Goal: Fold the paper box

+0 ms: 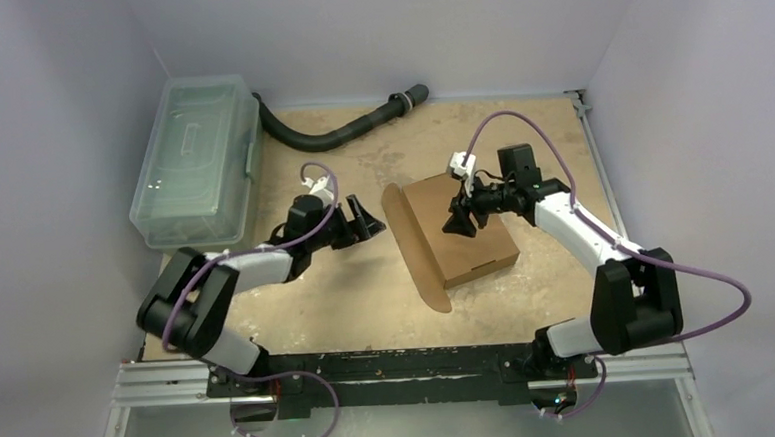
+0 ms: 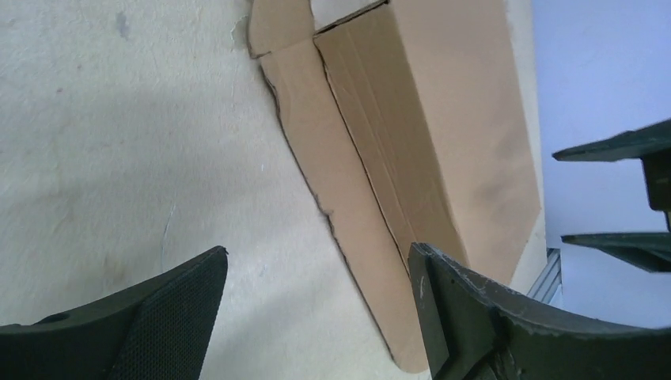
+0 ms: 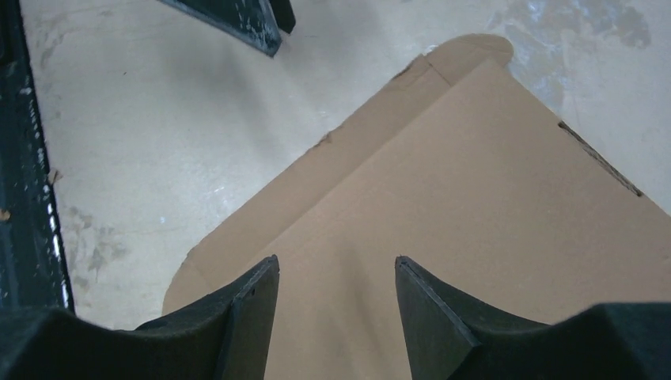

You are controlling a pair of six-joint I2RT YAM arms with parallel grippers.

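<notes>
Next, my left gripper will move outward and down to the small corner tab's edge (image 1: pixel 391 190) (image 2: pixel 261 28), since this far end of the flap lies outward of and below my fingers.
The paper box (image 1: pixel 470 236) is a brown cardboard mailer lying closed at the table's middle right, with a long rounded flap (image 1: pixel 414 249) sticking out along its left side. My right gripper (image 1: pixel 461 221) is open and hovers over the box's lid, which fills the right wrist view (image 3: pixel 490 206). My left gripper (image 1: pixel 368 223) is open and empty, just left of the flap. In the left wrist view the flap (image 2: pixel 332 158) and the box's side wall (image 2: pixel 443 127) lie ahead of the fingers (image 2: pixel 443 317).
A clear plastic lidded bin (image 1: pixel 198 158) stands at the back left. A black corrugated hose (image 1: pixel 344 129) lies along the back edge. Grey walls close in both sides. A metal rail (image 1: pixel 401 368) runs along the near edge.
</notes>
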